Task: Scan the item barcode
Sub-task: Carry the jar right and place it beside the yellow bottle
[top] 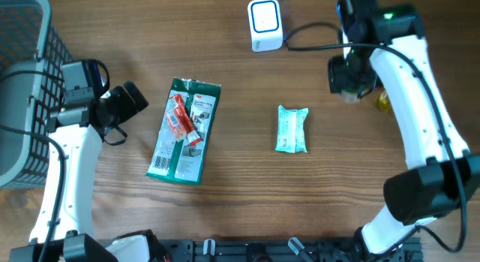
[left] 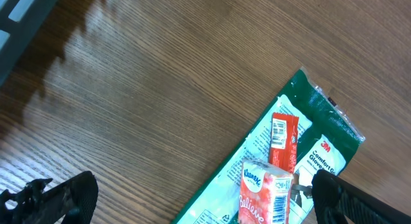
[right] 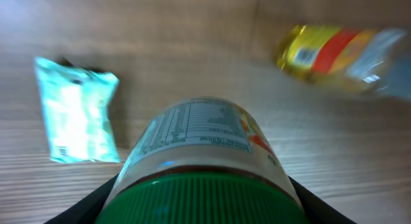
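My right gripper draws back and lowers the jar [right: 199,137] between the pale teal tissue pack and the yellow bottle next, since bare table shows there.
My right gripper [right: 202,208] is shut on a jar [right: 199,137] with a green ribbed lid, and a nutrition label on the jar faces the camera. Overhead, the right gripper [top: 349,80] hangs over the table to the right of the white barcode scanner [top: 265,24]. My left gripper [top: 132,99] stands open and empty beside a green glove package [top: 184,134]. In the left wrist view a red Kleenex pack [left: 264,197] and a slim red packet [left: 283,139] lie on that green package [left: 321,144], between my spread fingers [left: 61,195].
A pale teal tissue pack [top: 292,130] lies mid-table, also seen as the teal pack [right: 77,112] in the right wrist view. A yellow bottle [right: 334,51] lies under the right arm. A dark plastic basket [top: 22,37] stands at the left edge. The scanner's cable runs off the back edge.
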{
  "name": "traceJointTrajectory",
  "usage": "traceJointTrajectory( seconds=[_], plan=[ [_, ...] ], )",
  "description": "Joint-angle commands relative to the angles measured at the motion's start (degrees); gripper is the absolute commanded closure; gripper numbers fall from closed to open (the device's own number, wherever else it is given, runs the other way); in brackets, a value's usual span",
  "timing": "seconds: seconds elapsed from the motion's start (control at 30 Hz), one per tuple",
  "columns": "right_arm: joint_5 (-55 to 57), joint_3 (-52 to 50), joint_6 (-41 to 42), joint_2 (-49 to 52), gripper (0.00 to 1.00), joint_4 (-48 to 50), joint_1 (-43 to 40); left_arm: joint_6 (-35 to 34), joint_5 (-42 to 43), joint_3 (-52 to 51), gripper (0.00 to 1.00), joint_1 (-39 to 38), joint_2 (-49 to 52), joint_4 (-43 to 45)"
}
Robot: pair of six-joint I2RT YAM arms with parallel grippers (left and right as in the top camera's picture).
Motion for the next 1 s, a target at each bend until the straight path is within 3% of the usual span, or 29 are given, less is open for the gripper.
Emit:
traceJointTrajectory(
  seconds=[0.0,0.3,0.47,0.5,0.53,0.57,0.6,0.67,0.7,0.97],
  plan=[
    [-0.81,-9.03,3.58,0.07,0.96,3.63,-0.42,0.09,-0.55,0.22,0.00,0.20,0.33,0.13],
    [5.40,-28.63,4.52,0.07,0.95,15.80,-3.06,0.09,-0.55,0.22,0.00,0.20,0.33,0.13],
    [8.39,-32.24,4.42,0.22,0.83,22.14,-5.09,0.09,-0.55,0.22,0.00,0.20,0.33,0.13],
    [8.37,-32.61,4.44,0.22,0.79,23.39,-5.49,0.09,-0.55,0.22,0.00,0.20,0.33,0.13],
    [8.37,-33.05,4.44,0.22,0.64,25.03,-5.86,0.09,-0.55,0.22,0.00,0.20,0.33,0.13],
    [8.37,-33.35,4.42,0.24,0.37,26.25,-6.23,0.09,-0.55,0.22,0.00,0.20,0.33,0.13],
    [8.35,-33.40,4.44,0.24,0.19,26.91,-6.60,0.09,-0.55,0.22,0.00,0.20,0.33,0.13],
    [8.35,-33.38,4.39,0.22,0.04,27.69,-6.78,0.09,-0.55,0.22,0.00,0.20,0.33,0.13],
    [8.35,-33.35,4.39,0.20,0.00,27.71,-6.78,0.09,-0.55,0.22,0.00,0.20,0.33,0.13],
    [5.77,-25.27,4.39,-3.87,0.00,22.75,-6.67,0.09,-0.55,0.22,0.00,0.20,0.33,0.13]
  ],
)
